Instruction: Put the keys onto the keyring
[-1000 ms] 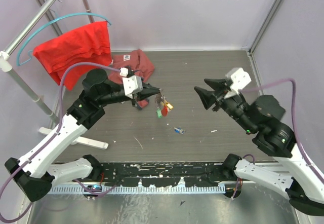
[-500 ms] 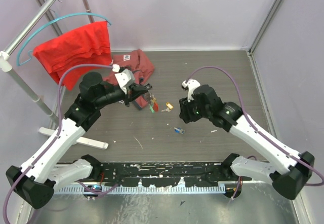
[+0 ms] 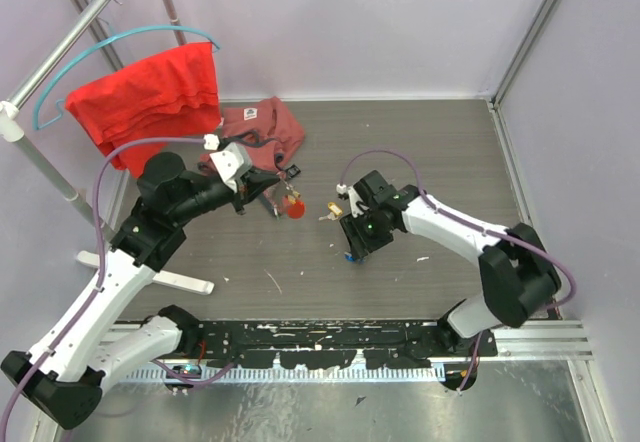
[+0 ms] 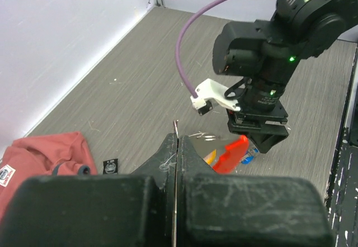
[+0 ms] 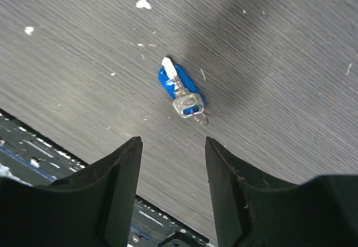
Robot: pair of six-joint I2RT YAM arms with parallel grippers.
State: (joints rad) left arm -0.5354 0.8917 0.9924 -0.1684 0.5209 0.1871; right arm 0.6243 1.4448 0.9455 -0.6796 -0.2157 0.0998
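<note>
My right gripper lowers onto the small wire ring and closes next, since that ring sticks out past the end of the silver key and its blue tag toward my open fingers.
My left gripper (image 3: 278,188) is shut on the keyring's thin silvery ring (image 4: 176,128), which stands edge-on between its jaws (image 4: 177,142). The red oval tag (image 3: 294,208) hangs below it and also shows in the left wrist view (image 4: 231,152). A yellow-headed key (image 3: 333,209) lies on the table beside the tag and shows in the left wrist view (image 4: 209,157). A blue-headed key (image 5: 181,90) lies flat on the table. My right gripper (image 5: 172,141) is open and points down just above it without touching; it also shows in the top view (image 3: 354,245).
A red cloth (image 3: 150,87) hangs on a teal hanger at the back left. A faded red garment (image 3: 262,125) lies on the table behind my left gripper. A white rack foot (image 3: 175,281) lies at the left. A black rail (image 3: 320,337) runs along the near edge.
My right arm swung in from the right and dropped over the blue key. My left gripper drew back left with the keyring, and the tag moved with it.
</note>
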